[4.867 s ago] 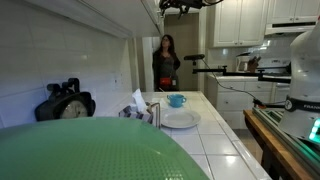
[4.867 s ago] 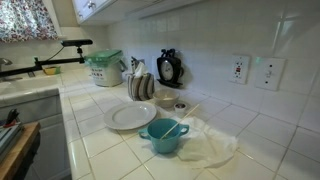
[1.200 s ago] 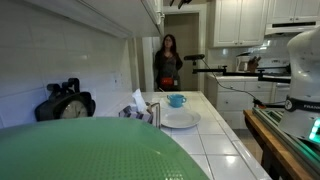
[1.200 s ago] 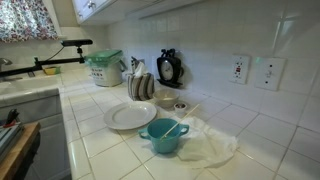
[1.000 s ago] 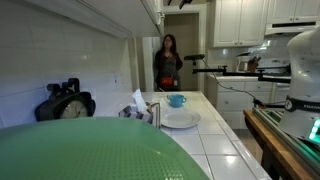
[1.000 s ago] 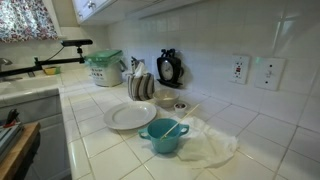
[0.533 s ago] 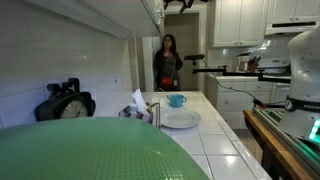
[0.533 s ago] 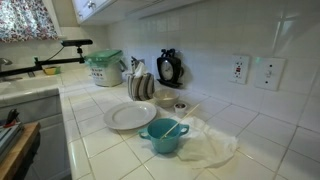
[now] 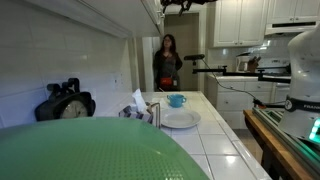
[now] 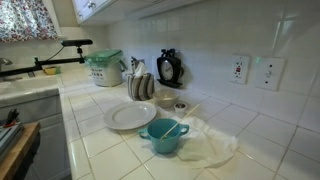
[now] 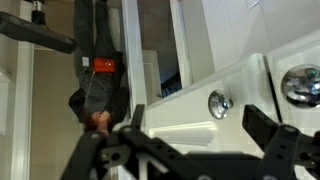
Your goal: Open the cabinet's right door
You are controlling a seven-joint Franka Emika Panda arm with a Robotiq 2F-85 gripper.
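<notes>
My gripper will move a little toward the door (image 11: 190, 118) next, to the right in the wrist view, and close on the small shiny knob, because the knob is off-center between the open fingers.
The cabinet (image 9: 150, 12) hangs above the counter and shows nearly edge-on in an exterior view. In the upside-down wrist view its right door (image 11: 190, 118) is a smooth white panel with a small round metal knob (image 11: 219, 103); a second knob (image 11: 300, 85) sits beside it. My gripper (image 11: 200, 118) is open, one black finger on each side of the first knob, close to the door face. In an exterior view the gripper (image 9: 178, 5) is at the top edge by the cabinet front. I cannot tell if a finger touches the knob.
On the tiled counter stand a white plate (image 10: 130, 116), a blue bowl (image 10: 163, 135), a tissue box (image 10: 140, 87) and a green tub (image 10: 105, 68). A person (image 9: 165, 62) stands in the far doorway. Framed-panel cabinets (image 9: 240, 20) line the far wall.
The gripper has risen slightly at the top of the exterior view, by the cabinet front. Nothing on the counter has moved.
</notes>
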